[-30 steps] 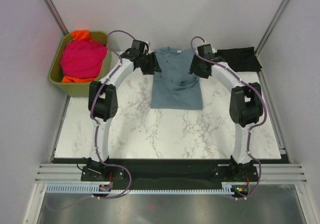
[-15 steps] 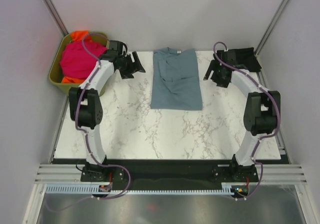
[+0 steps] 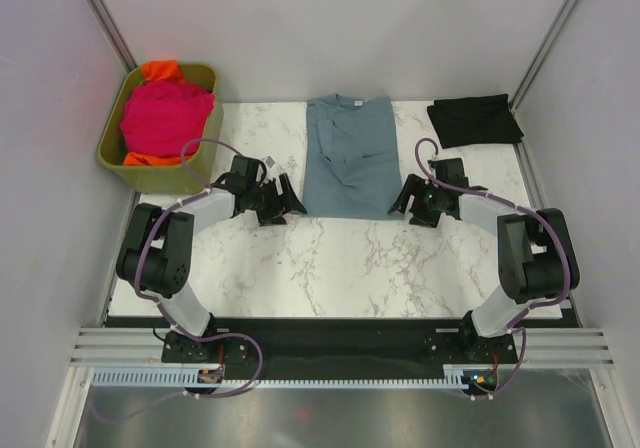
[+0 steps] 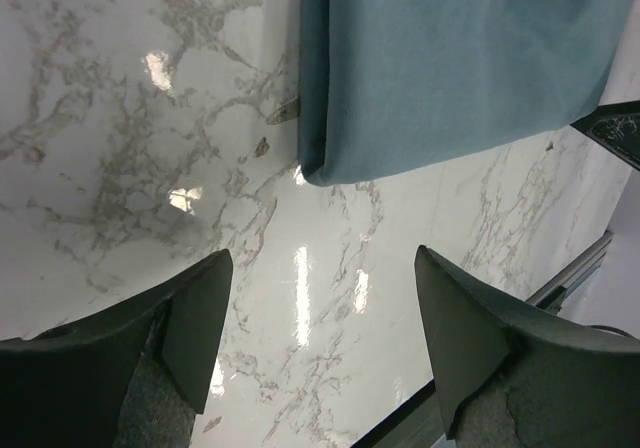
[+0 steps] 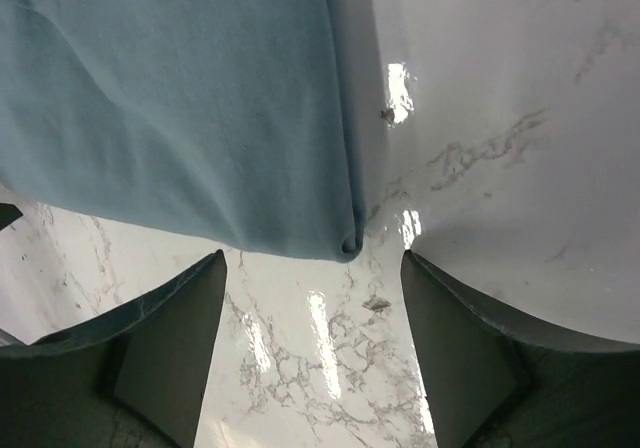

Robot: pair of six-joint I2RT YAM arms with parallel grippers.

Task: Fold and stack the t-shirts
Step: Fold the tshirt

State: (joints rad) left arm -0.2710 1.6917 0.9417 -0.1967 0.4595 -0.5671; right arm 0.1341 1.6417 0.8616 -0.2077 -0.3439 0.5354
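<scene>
The near hem's corner (image 3: 307, 215) (image 4: 318, 173) is below my left gripper and to its right in the top view. I will ease down and across, open fingers around it.
A slate blue-grey t-shirt (image 3: 351, 156) lies folded into a long strip on the marble table (image 3: 330, 268), its near hem towards the arms. My left gripper (image 3: 291, 204) stands open just left of the shirt's near left corner (image 4: 318, 173), with nothing between its fingers. My right gripper (image 3: 399, 204) stands open just right of the near right corner (image 5: 345, 243), also holding nothing. A black t-shirt (image 3: 475, 120) lies folded at the back right. A magenta-pink t-shirt (image 3: 165, 116) sits on an orange one (image 3: 160, 70) in the bin.
The olive-green bin (image 3: 205, 153) stands on the table's back left corner. Grey walls close in the sides and back. In the left wrist view, the table's edge (image 4: 570, 273) shows at the right, beyond the shirt.
Both arms have swung from the shirt's far end, out to the sides, then down to its near corners. Both grippers have opened wider.
</scene>
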